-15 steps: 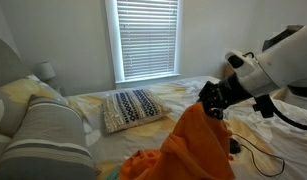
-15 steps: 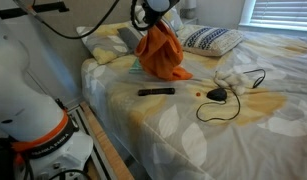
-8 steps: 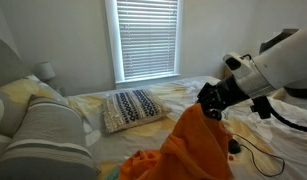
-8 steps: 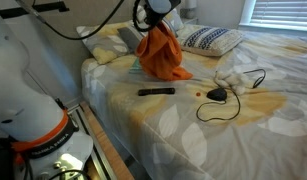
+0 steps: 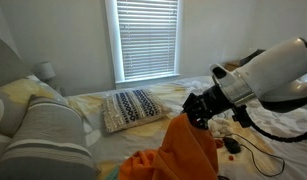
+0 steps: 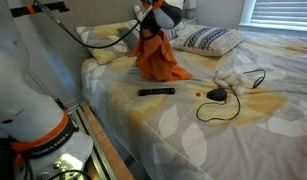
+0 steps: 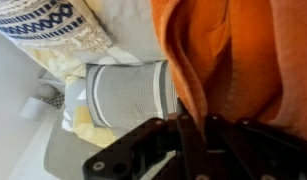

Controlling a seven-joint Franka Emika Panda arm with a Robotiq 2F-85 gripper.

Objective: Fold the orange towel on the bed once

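The towel's top edge comes down with my gripper onto the bunched lower part of the towel (image 6: 167, 71) next and gets released. The towel still hangs peaked above the bed (image 6: 193, 130).
The orange towel (image 5: 183, 152) hangs in a peaked drape above the bed, its lower part bunched on the sheet; it also shows in an exterior view (image 6: 158, 58) and fills the upper right of the wrist view (image 7: 238, 55). My gripper (image 5: 193, 108) is shut on the towel's top edge and holds it up above the bed (image 6: 193, 130). In the wrist view the black fingers (image 7: 198, 128) pinch a fold of the cloth.
A patterned pillow (image 5: 133, 107) lies near the window. A grey striped pillow (image 5: 48, 135) sits at the head of the bed. A black remote (image 6: 157, 92), a small red object (image 6: 199, 95) and a black cable with a mouse (image 6: 219, 95) lie on the sheet.
My gripper has moved with the towel's top edge toward the pillows and slightly down. The raised peak of the towel has shifted with it.
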